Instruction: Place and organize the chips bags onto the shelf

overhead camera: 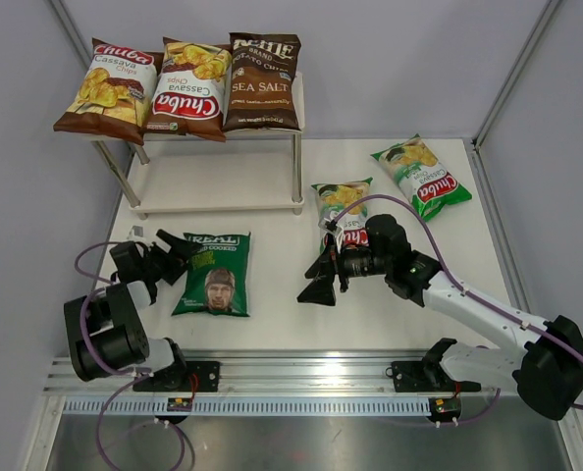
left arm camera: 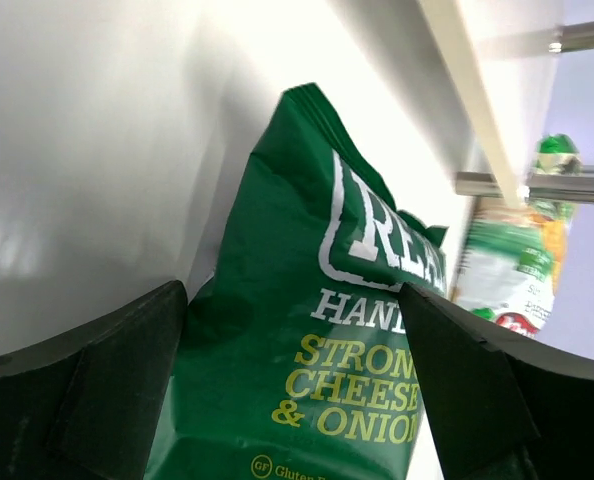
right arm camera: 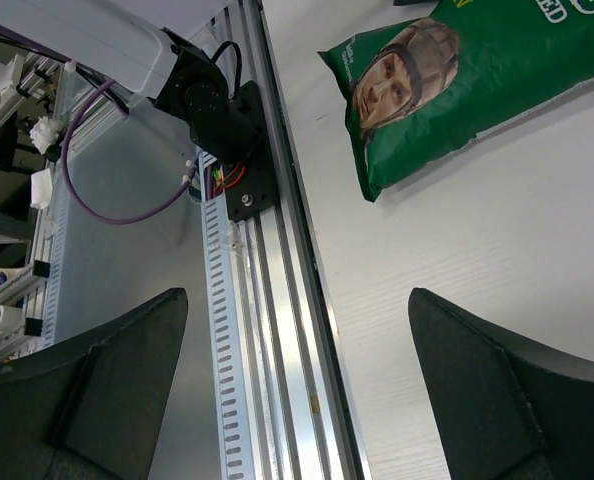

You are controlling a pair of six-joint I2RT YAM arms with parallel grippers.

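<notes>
My left gripper's fingers already straddle the dark green bag's left edge (overhead camera: 196, 252) (left arm camera: 295, 302) near its top corner. Next, they move low, slightly toward the bag, then close.
The shelf (overhead camera: 218, 182) stands at the back left. Its top board holds two brown Chuba bags (overhead camera: 110, 88) (overhead camera: 188, 90) and the Kettle Sea Salt bag (overhead camera: 262, 83). The lower board is bare. The dark green bag with a face (overhead camera: 213, 275) lies flat in front of the shelf. My left gripper (overhead camera: 182, 257) is open, with its fingers on either side of that bag's top left part (left arm camera: 307, 370). Two green Chuba bags (overhead camera: 343, 208) (overhead camera: 421, 177) lie on the table at the right. My right gripper (overhead camera: 321, 277) is open and empty, to the right of the dark green bag (right arm camera: 447, 70).
A metal rail (overhead camera: 301, 378) runs along the table's near edge and also shows in the right wrist view (right arm camera: 277, 330). Grey walls enclose the table at the back and sides. The shelf's board edge (left arm camera: 467, 90) and a metal leg (left arm camera: 537, 185) show beyond the bag in the left wrist view.
</notes>
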